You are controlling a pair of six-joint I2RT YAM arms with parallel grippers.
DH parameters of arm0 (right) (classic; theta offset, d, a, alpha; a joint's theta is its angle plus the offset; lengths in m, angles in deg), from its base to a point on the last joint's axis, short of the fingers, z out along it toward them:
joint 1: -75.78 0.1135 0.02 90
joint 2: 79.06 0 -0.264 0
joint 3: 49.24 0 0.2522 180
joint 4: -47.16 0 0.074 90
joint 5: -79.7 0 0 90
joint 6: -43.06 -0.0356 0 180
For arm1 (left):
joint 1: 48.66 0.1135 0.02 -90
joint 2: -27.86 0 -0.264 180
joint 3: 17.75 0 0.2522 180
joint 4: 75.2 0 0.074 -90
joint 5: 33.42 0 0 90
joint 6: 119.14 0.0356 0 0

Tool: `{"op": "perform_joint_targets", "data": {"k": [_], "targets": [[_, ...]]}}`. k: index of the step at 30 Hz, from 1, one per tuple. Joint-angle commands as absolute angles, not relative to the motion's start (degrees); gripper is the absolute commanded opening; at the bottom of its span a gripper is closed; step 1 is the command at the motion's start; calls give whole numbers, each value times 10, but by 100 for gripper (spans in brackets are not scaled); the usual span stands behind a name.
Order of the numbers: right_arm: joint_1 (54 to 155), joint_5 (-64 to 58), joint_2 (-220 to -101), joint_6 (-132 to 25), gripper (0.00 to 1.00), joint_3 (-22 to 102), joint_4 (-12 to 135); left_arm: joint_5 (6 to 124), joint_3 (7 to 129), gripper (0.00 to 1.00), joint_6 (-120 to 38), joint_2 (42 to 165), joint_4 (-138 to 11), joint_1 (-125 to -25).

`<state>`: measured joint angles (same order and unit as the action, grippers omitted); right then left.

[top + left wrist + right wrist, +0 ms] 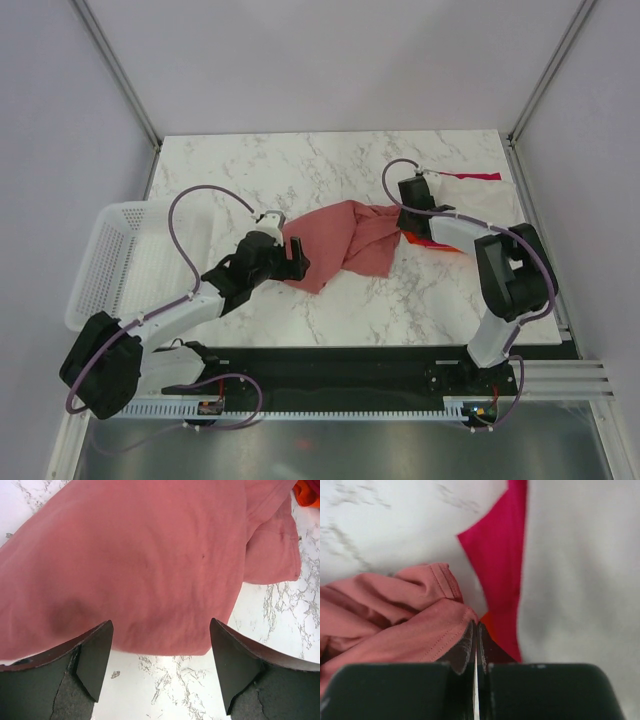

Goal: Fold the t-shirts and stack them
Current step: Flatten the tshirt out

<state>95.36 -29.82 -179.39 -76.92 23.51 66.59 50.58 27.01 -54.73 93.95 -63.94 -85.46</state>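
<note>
I will next move my left gripper to the right in the top view and then down onto the shirt's near corner, because my right gripper is already pinching another corner of the shirt.
The salmon-red t-shirt [340, 240] lies crumpled in the middle of the marble table [300, 165]. My left gripper [290, 255] stands open at the shirt's near-left edge, and in the left wrist view its fingers straddle the hem [160, 645] without touching it. My right gripper [476, 624] is shut, with a hemmed corner of the salmon-red t-shirt [435, 625] pinched at its tips. Right beside it are the magenta t-shirt [500, 555], the cream-white t-shirt [580, 580] and a bit of the orange t-shirt [492, 622].
A white mesh basket [110, 250] overhangs the table's left edge beside my left arm. The cream-white t-shirt [470, 200], magenta t-shirt [478, 176] and orange t-shirt [430, 243] lie heaped at the right side under my right arm. Frame posts stand at the far corners.
</note>
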Motion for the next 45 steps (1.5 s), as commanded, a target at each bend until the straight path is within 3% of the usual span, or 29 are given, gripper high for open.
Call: {"op": "perform_joint_targets", "data": {"k": [1, 13, 19, 25, 30, 36, 45], "targets": [[935, -346, -1831, -760, 0, 265, 715, 521, 281, 85, -517, 950, -671, -860], [900, -485, -1894, -758, 0, 334, 815, 534, 285, 84, -521, 958, -671, -863], [835, -461, -1872, -767, 0, 319, 821, 541, 284, 84, -523, 952, -668, -863], [858, -430, -1835, -747, 0, 319, 816, 546, 298, 86, -510, 976, -663, -879], [924, -420, -1791, -736, 0, 316, 825, 447, 354, 100, -479, 1025, -623, -973], [929, -335, -1710, -737, 0, 277, 828, 379, 464, 100, -440, 1100, -543, -1064], [921, -284, -1573, -748, 0, 258, 858, 355, 676, 99, -436, 1333, -411, -1069]]}}
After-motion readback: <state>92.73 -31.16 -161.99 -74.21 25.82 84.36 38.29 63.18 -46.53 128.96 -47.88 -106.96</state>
